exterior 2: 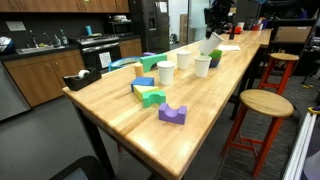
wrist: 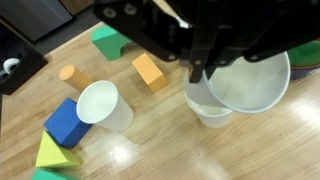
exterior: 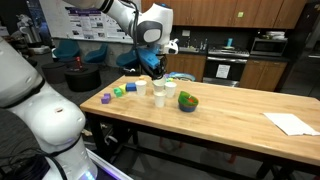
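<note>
My gripper lowers the tilted cup next until its base is inside the second white cup, then releases the tilted cup's rim.
My gripper (wrist: 200, 68) is shut on the rim of a white paper cup (wrist: 252, 85) and holds it tilted above the wooden table (wrist: 150, 150). The held cup hangs just over a second white cup (wrist: 212, 114) standing below it. Another empty white cup (wrist: 100, 103) stands to the left. In an exterior view the gripper (exterior 2: 215, 27) holds the cup (exterior 2: 211, 45) above several standing cups (exterior 2: 203, 66). It also shows in an exterior view (exterior: 152, 68) above the cups (exterior: 160, 92).
An orange block (wrist: 150, 72), orange cylinder (wrist: 70, 74), blue block (wrist: 65, 120), yellow-green wedge (wrist: 55, 152) and green block (wrist: 108, 40) lie around the cups. A green bowl (exterior: 188, 101) and white paper (exterior: 292, 123) sit on the table. A stool (exterior 2: 264, 103) stands beside it.
</note>
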Controlling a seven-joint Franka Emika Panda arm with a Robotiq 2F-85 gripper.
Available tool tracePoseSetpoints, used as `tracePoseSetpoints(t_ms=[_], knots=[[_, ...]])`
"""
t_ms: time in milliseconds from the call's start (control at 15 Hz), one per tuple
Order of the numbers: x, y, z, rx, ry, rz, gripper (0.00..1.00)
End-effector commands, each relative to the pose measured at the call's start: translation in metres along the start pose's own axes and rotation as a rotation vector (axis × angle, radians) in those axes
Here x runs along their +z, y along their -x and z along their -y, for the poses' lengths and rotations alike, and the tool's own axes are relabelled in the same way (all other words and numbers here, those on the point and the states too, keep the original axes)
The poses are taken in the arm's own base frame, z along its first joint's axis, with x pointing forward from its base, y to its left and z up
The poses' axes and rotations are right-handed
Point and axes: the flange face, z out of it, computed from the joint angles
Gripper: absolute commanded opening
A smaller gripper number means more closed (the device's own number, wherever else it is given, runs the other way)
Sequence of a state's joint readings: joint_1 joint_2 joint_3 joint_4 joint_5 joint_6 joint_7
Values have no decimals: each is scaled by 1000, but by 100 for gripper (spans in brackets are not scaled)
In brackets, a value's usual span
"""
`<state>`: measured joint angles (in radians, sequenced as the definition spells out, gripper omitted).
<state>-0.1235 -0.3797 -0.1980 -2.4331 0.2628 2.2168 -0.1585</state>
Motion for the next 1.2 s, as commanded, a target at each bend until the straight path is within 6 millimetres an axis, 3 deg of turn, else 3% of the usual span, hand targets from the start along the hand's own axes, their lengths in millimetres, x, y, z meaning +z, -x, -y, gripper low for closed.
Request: tracePoseSetpoints(t_ms=[0,600,1133], knots=[[1,-6,-4,-5,-7,-8,1],[17,-11,-21,21,2,-7,1],[21,-11,-21,22,8,-9,1]])
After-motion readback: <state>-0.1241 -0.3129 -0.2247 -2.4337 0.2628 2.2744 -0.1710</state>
